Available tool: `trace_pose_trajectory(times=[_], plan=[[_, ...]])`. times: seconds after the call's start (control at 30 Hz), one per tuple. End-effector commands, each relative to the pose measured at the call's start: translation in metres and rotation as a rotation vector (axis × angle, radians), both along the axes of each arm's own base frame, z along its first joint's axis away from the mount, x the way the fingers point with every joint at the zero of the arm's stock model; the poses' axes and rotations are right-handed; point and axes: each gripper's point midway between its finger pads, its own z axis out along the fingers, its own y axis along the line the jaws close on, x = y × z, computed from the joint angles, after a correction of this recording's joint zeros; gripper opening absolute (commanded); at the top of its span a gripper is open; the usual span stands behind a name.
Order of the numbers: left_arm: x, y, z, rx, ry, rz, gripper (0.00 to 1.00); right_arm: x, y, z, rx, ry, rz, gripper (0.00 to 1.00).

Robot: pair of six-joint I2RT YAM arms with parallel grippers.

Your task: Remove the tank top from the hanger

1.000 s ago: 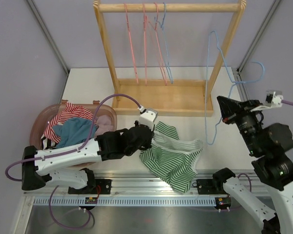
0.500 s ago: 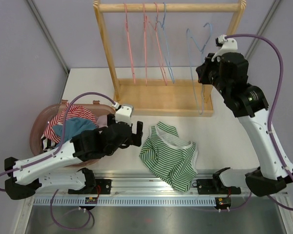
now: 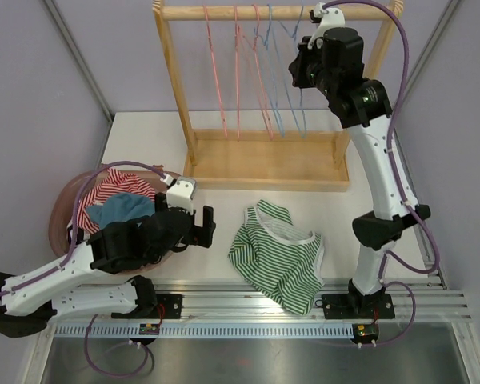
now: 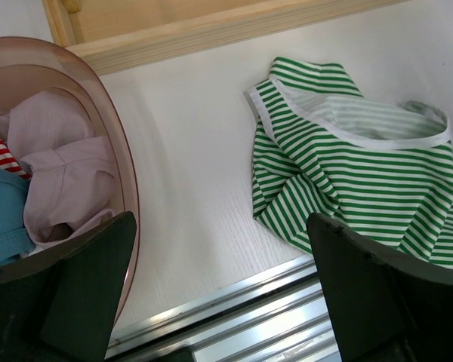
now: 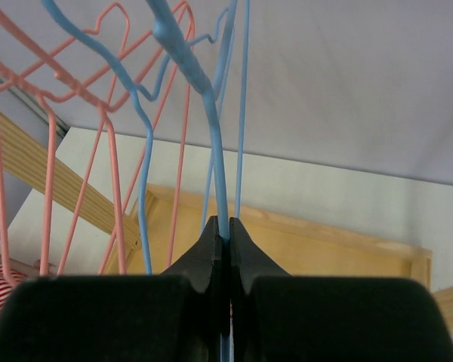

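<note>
Next, my right gripper shifts along the rack's top bar (image 3: 291, 14) toward the other blue hanger and releases the wire, since the tank top lies free below.
The green-and-white striped tank top (image 3: 278, 256) lies crumpled on the white table, free of any hanger; in the left wrist view the tank top (image 4: 355, 173) lies to the right. My left gripper (image 3: 200, 226) hovers just left of it, between it and the basket. The left gripper (image 4: 220, 226) is open, with only bare table between its fingers. High at the rack's top rail, my right gripper (image 3: 298, 70) is shut on the wire of a blue hanger (image 3: 301, 108). In the right wrist view the right gripper (image 5: 226, 234) pinches the blue hanger (image 5: 211, 151) between its tips.
A wooden rack (image 3: 176, 96) stands at the back with several pink hangers (image 3: 238, 72) and another blue one. A pink basket (image 3: 60, 210) at the left holds red-striped, blue and pale pink clothes. A metal rail (image 3: 248, 306) runs along the near edge.
My left gripper opened, let go of the tank top and drew back left toward the basket. My right arm swung the empty blue hanger up and left to the rack's top rail.
</note>
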Motion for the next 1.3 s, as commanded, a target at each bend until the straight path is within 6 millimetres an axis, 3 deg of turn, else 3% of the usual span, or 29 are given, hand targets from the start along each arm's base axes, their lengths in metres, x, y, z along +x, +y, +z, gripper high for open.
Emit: trace_pose_trajectory(times=[0.0,0.2,0.33,0.37,0.43,0.5,0.53,0.67,0.73,0.77,0.8,0.83,0.87,0.9,0.93,0.97,1.0,1.03,1.07,1.1,1.13,1.17,1.23,1.27], plan=[[-0.002,-0.001,-0.008,0.001,0.000,-0.021,0.99,0.011,0.014,0.003,-0.010,-0.012,0.055,0.00],[-0.005,-0.003,-0.018,-0.008,0.017,-0.036,0.99,0.026,0.019,-0.014,-0.014,0.011,0.045,0.00],[-0.006,-0.010,-0.021,-0.027,0.023,-0.053,0.99,0.022,0.021,-0.014,-0.007,0.020,0.058,0.01],[-0.007,-0.014,-0.023,-0.028,0.031,-0.064,0.99,0.021,0.020,-0.015,-0.007,0.025,0.058,0.07],[-0.007,-0.021,-0.023,-0.048,0.033,-0.078,0.99,0.014,0.017,-0.008,-0.002,0.015,0.059,0.32],[-0.009,-0.032,-0.028,-0.058,0.052,-0.108,0.99,0.005,0.013,-0.003,-0.009,0.010,0.059,0.41],[-0.009,-0.040,-0.028,-0.080,0.051,-0.121,0.99,0.003,0.009,-0.002,-0.013,0.008,0.051,0.50],[-0.015,-0.069,-0.035,-0.111,0.062,-0.189,0.99,-0.016,-0.007,-0.001,-0.047,0.020,0.024,0.61],[-0.016,-0.086,-0.036,-0.132,0.061,-0.211,0.99,-0.036,-0.018,0.012,-0.042,0.001,0.019,0.74],[-0.021,-0.094,-0.040,-0.132,0.065,-0.236,0.99,-0.039,-0.019,-0.005,-0.069,0.038,0.023,0.96],[-0.024,-0.100,-0.042,-0.138,0.066,-0.248,0.99,-0.059,-0.026,0.014,-0.045,-0.015,0.033,0.99],[-0.024,-0.112,-0.045,-0.149,0.063,-0.259,0.99,-0.067,-0.029,0.014,-0.043,-0.023,0.041,0.99],[-0.028,-0.119,-0.048,-0.148,0.065,-0.280,0.99,-0.070,-0.030,-0.010,-0.068,0.022,0.046,0.99],[-0.029,-0.125,-0.051,-0.147,0.069,-0.286,0.99,-0.092,-0.041,0.011,-0.034,-0.039,0.042,0.99],[-0.028,-0.135,-0.061,-0.132,0.079,-0.291,0.99,-0.101,-0.045,0.009,-0.029,-0.043,0.041,0.99],[-0.029,-0.141,-0.066,-0.124,0.089,-0.304,0.99,-0.105,-0.047,-0.012,-0.037,-0.001,0.037,0.99],[-0.029,-0.147,-0.071,-0.111,0.095,-0.309,0.99,-0.129,-0.058,0.003,-0.008,-0.051,0.034,0.99],[-0.028,-0.154,-0.074,-0.115,0.096,-0.314,0.99,-0.139,-0.062,0.001,0.002,-0.055,0.037,1.00],[-0.030,-0.162,-0.090,-0.077,0.124,-0.329,0.99,-0.145,-0.063,-0.018,0.010,-0.015,0.039,0.99],[-0.031,-0.170,-0.092,-0.079,0.130,-0.343,0.99,-0.167,-0.067,-0.006,0.047,-0.062,0.068,1.00],[-0.031,-0.180,-0.093,-0.090,0.130,-0.358,0.99,-0.177,-0.067,-0.009,0.064,-0.069,0.088,0.99],[-0.034,-0.188,-0.110,-0.057,0.160,-0.379,0.99,-0.194,-0.069,-0.018,0.089,-0.067,0.111,0.99],[-0.033,-0.205,-0.113,-0.066,0.163,-0.395,0.99,-0.214,-0.056,-0.024,0.122,-0.070,0.221,1.00],[-0.034,-0.211,-0.117,-0.063,0.174,-0.405,0.99,-0.221,-0.053,-0.037,0.127,-0.048,0.252,0.99]])
